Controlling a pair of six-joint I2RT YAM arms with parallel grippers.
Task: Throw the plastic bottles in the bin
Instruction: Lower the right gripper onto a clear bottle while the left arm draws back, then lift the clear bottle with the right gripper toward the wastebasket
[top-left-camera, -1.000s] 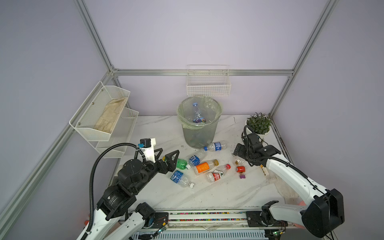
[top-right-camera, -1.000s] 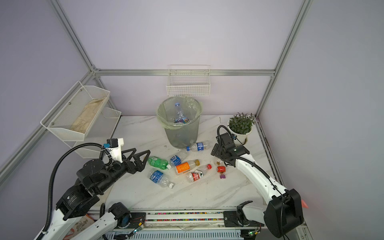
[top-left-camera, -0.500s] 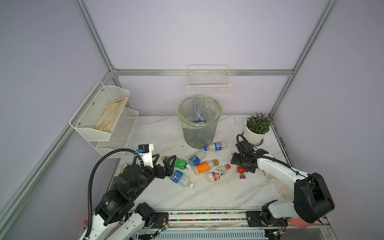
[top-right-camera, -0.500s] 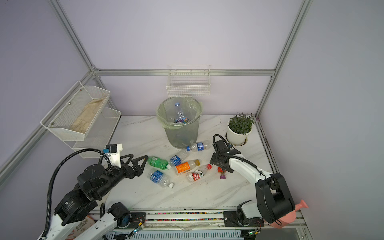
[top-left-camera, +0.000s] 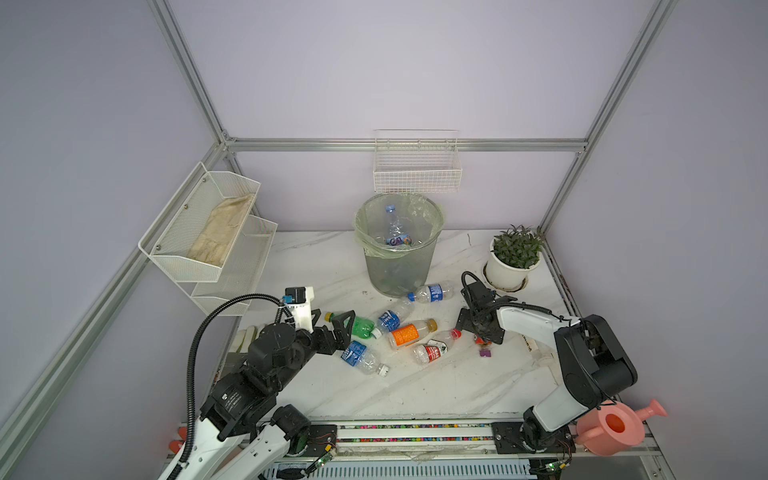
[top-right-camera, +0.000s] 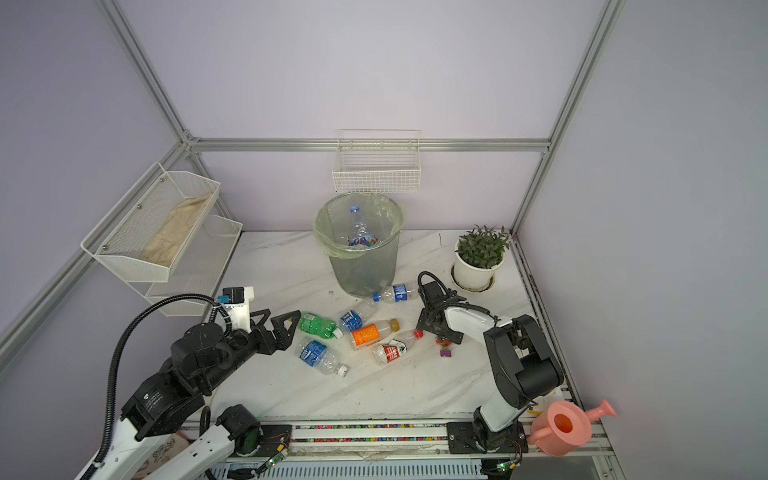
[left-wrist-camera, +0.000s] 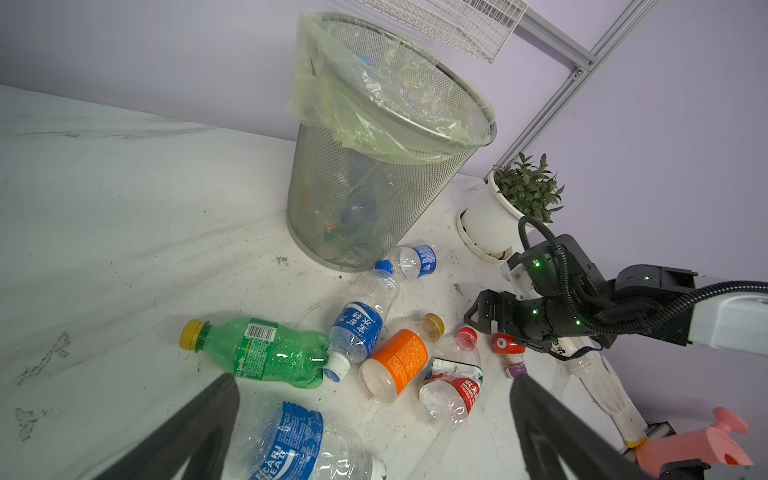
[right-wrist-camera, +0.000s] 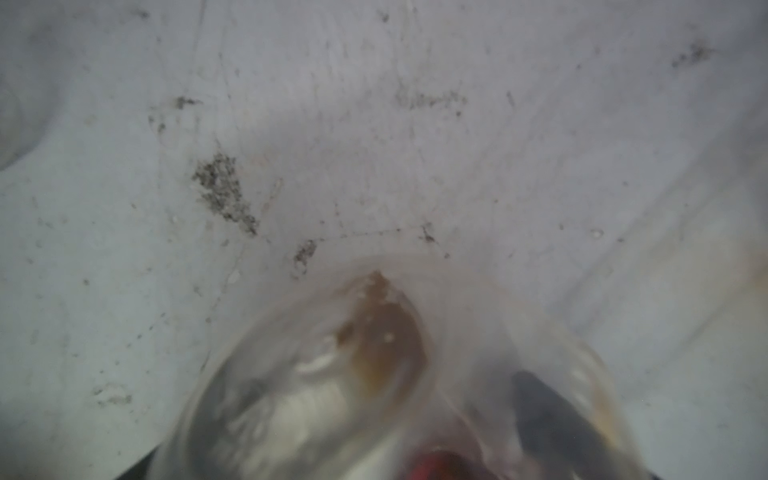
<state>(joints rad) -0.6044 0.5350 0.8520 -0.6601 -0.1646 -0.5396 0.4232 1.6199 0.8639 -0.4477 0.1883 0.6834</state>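
The right gripper stays low where it stands and closes its fingers around the clear bottle's rounded body (right-wrist-camera: 392, 384) next, since that body already lies between them.
The grey mesh bin (top-left-camera: 397, 266) with its pale green bag stands at the back centre and has bottles inside. Several plastic bottles lie in front of it: a green one (top-left-camera: 360, 327), blue-labelled ones (top-left-camera: 390, 319) (top-left-camera: 432, 292) (top-left-camera: 358, 356), an orange one (top-left-camera: 409, 333) and a red-labelled one (top-left-camera: 434, 351). My left gripper (top-left-camera: 332, 318) (left-wrist-camera: 374, 379) is open and empty, just left of the green bottle (left-wrist-camera: 266, 353). My right gripper (top-left-camera: 481, 333) is low and open over a small clear bottle (top-left-camera: 484, 348) (right-wrist-camera: 332, 395) with a red label, which lies between its fingers (right-wrist-camera: 544, 411).
A white wire basket (top-left-camera: 417, 166) hangs on the back wall. A two-tier mesh shelf (top-left-camera: 208, 237) holding a cloth sits at the left. A potted plant (top-left-camera: 515, 257) stands at the back right and a pink watering can (top-left-camera: 615, 428) at the front right corner.
My right arm has folded inward and its gripper has come straight down onto the small red-labelled bottle. My left gripper has dropped and drawn back slightly, staying open.
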